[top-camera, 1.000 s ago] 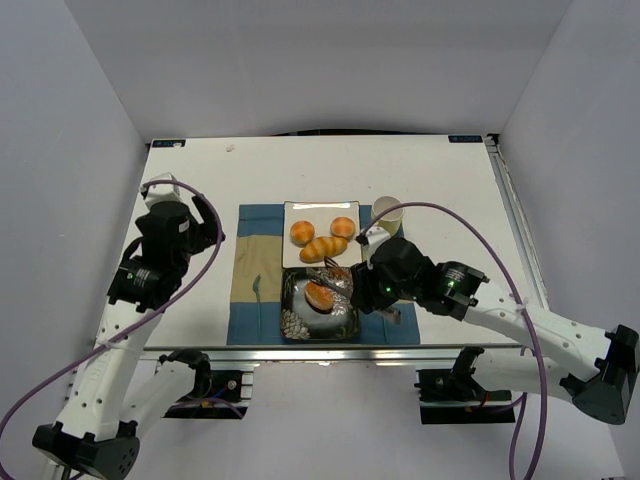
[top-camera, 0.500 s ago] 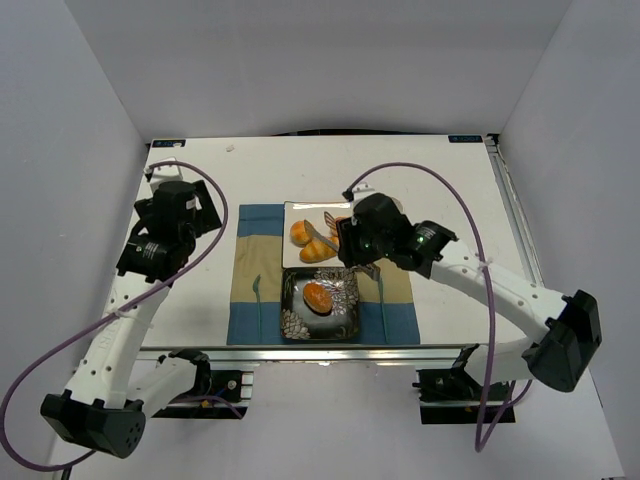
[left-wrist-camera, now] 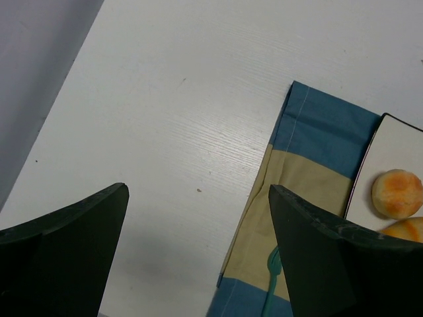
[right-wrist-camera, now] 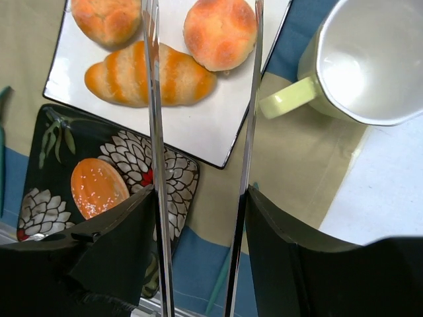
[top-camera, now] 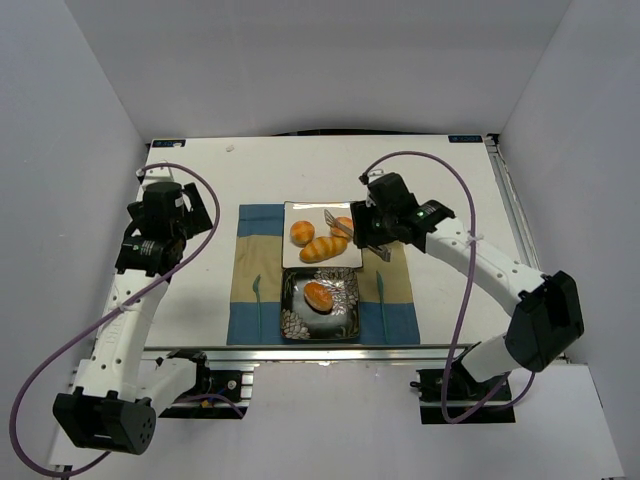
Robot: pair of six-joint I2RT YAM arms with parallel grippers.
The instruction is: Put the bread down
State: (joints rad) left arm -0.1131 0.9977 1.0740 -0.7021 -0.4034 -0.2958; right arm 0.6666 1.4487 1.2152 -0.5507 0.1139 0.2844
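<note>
I should lower my right gripper and squeeze the metal tongs around the bun nearest the cup (top-camera: 343, 226) (right-wrist-camera: 220, 33), because the bun is below it between the open arms of the tongs.
A white rectangular plate (top-camera: 291, 262) holds two round buns (top-camera: 302, 232) and one long striped roll (top-camera: 323, 249). A dark floral plate (top-camera: 290, 322) in front of it holds one orange bun (top-camera: 319, 295). My right gripper (top-camera: 372, 228) is open, with metal tongs (right-wrist-camera: 153, 99) held between its fingers. The tongs' arms are spread and empty over the white plate's right end, either side of the right bun (right-wrist-camera: 220, 33). The right wrist view also shows the long roll (right-wrist-camera: 149, 74) and the bun on the dark plate (right-wrist-camera: 99, 187). My left gripper (top-camera: 190, 215) is open and empty over bare table, left of the placemat (left-wrist-camera: 310, 172).
A pale green cup (right-wrist-camera: 370, 59) stands right of the white plate, hidden under my right arm in the top view. Teal utensils lie on the blue and tan placemat, a fork (top-camera: 257, 290) on the left and another piece (top-camera: 383, 300) on the right. White walls enclose the table.
My right gripper with the tongs has left the bun on the dark plate and moved forward to the white plate. My left arm has moved slightly toward the far side of the table.
</note>
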